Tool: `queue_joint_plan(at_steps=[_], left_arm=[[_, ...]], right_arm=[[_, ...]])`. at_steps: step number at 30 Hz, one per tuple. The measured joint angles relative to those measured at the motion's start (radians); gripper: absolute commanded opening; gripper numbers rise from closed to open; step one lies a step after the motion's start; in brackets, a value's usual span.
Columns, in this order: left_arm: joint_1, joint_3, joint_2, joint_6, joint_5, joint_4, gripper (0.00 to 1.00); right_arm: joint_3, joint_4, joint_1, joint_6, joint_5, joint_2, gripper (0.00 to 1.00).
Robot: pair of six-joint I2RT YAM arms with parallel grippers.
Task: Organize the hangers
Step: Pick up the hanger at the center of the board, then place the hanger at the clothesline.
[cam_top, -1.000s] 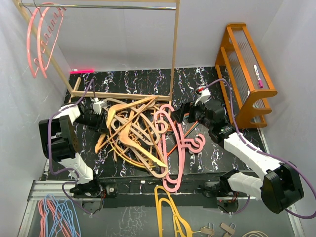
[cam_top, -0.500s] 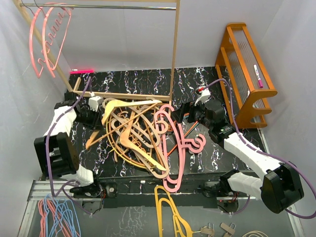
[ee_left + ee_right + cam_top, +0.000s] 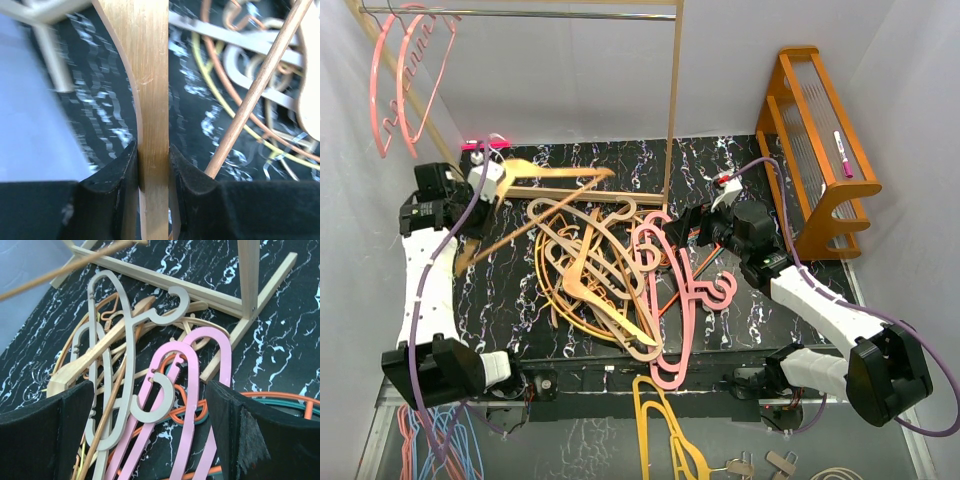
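Note:
The rack's bar is above and outward of my left gripper, so it should rise outward next to the bar beside the pink hangers and release the wood-tan hanger.
A tangled pile of hangers lies on the black mat: tan, orange and yellow ones, with pink hangers at its right. My left gripper is shut on a wood-tan hanger and holds it raised near the rack's left foot. In the left wrist view the gripper pinches the hanger's flat arm. My right gripper is open and empty, above the pink hangers. The right wrist view shows the gripper over the pink hangers, a pale hanger and orange and teal ones.
A wooden clothes rack, with post and base bar, stands at the back; two pink hangers hang on its rail. An orange wooden stand is at the right. A mustard-yellow hanger and a blue-and-pink bunch lie off the mat in front.
My left arm has lifted the wood-tan hanger out of the pile and carried it back and to the left. The hung pink hangers have swung. The right arm has hardly moved.

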Motion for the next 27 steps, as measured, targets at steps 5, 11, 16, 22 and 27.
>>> queue_joint_plan(at_steps=[5,11,16,22,27], left_arm=[[-0.005,0.211,-0.037,-0.006,-0.192,0.007,0.0],[-0.005,0.382,-0.066,0.003,-0.41,0.09,0.0],[-0.005,0.535,-0.008,0.026,-0.531,0.137,0.0],[-0.011,0.62,0.085,0.039,-0.595,0.179,0.0],[-0.055,0.634,0.138,0.065,-0.645,0.208,0.0]], right_arm=[[0.005,0.037,0.004,0.005,-0.019,0.0,0.98],[0.006,0.08,0.005,0.013,-0.049,0.0,0.99],[0.017,0.1,0.006,0.016,-0.069,0.001,0.98],[0.019,0.125,0.006,0.01,-0.08,0.002,0.99],[0.019,0.144,0.006,0.005,-0.078,0.002,0.99]])
